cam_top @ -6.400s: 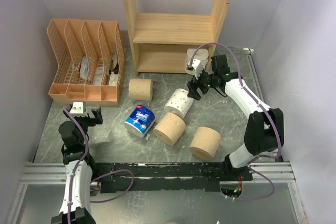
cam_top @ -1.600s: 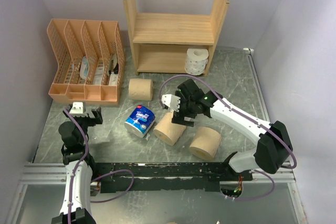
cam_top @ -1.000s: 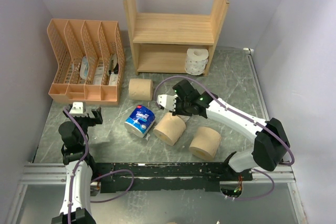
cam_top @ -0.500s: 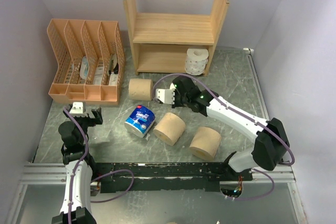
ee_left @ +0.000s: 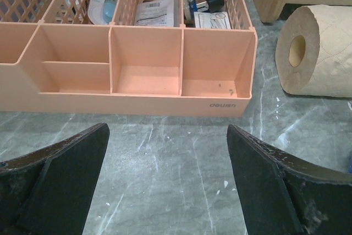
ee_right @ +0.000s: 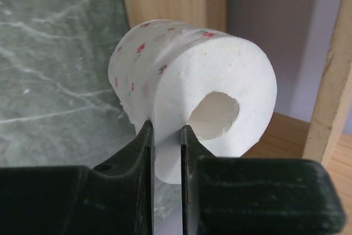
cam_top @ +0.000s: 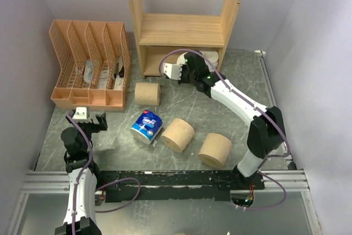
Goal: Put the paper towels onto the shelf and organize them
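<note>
The lower level's board [cam_top: 168, 58] [ee_right: 173, 1] is bare beside the second white roll, so I will move my right gripper outward over that board and let go of the side of the roll with red flecks.
My right gripper [ee_right: 166, 141] is shut on the wall of a white paper towel roll [ee_right: 181, 70] with small red flecks, pinching it at the roll's hollow end. In the top view this gripper [cam_top: 177, 72] is at the open front of the shelf's [cam_top: 181, 30] lower tier. A second white roll [cam_top: 213, 58] stands on that tier, partly behind the arm. On the table lie three tan rolls [cam_top: 147, 93] [cam_top: 177, 134] [cam_top: 215, 149] and a blue-and-white wrapped roll [cam_top: 147, 126]. My left gripper [ee_left: 168, 191] is open over bare table, near the left tan roll [ee_left: 313, 53].
A peach mesh file organizer [cam_top: 88, 64] with small items stands at the left, right in front of my left gripper [cam_top: 89, 118]. White walls close in the table on three sides. A black rail [cam_top: 181, 180] runs along the near edge.
My right gripper took the white roll from beside the tan rolls, lifted it and carried it back and left to the shelf's lower tier. The left arm has not moved.
</note>
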Tool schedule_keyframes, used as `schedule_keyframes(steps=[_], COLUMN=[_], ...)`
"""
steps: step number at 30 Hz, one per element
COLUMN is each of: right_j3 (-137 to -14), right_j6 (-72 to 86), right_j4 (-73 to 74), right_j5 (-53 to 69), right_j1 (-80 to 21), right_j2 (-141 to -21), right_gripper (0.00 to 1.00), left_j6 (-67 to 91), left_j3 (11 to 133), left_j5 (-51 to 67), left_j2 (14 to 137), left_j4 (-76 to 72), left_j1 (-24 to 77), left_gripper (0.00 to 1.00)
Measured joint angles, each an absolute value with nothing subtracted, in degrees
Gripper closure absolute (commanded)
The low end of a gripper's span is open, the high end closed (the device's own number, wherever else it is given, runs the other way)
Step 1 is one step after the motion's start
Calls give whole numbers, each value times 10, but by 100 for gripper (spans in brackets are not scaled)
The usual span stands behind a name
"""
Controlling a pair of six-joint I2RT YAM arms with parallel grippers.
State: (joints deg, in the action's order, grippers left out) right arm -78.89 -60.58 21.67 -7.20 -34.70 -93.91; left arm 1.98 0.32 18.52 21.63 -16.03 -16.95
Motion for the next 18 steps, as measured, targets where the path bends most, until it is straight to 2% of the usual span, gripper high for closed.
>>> schedule_keyframes(steps=[8, 18], right_j3=[-847, -852], right_j6=[-616, -618], right_j4=[176, 134], right_j5=[-71, -87], right_j1=[-331, -331], right_j2=[-1014, -1056], right_gripper=[100, 100], left_j6=[20, 20], left_j3=[3, 3], left_j5=[186, 186], left_j2=[214, 213], left_j4=[-160, -160], left_j1=[-170, -170], left_gripper=[0, 0])
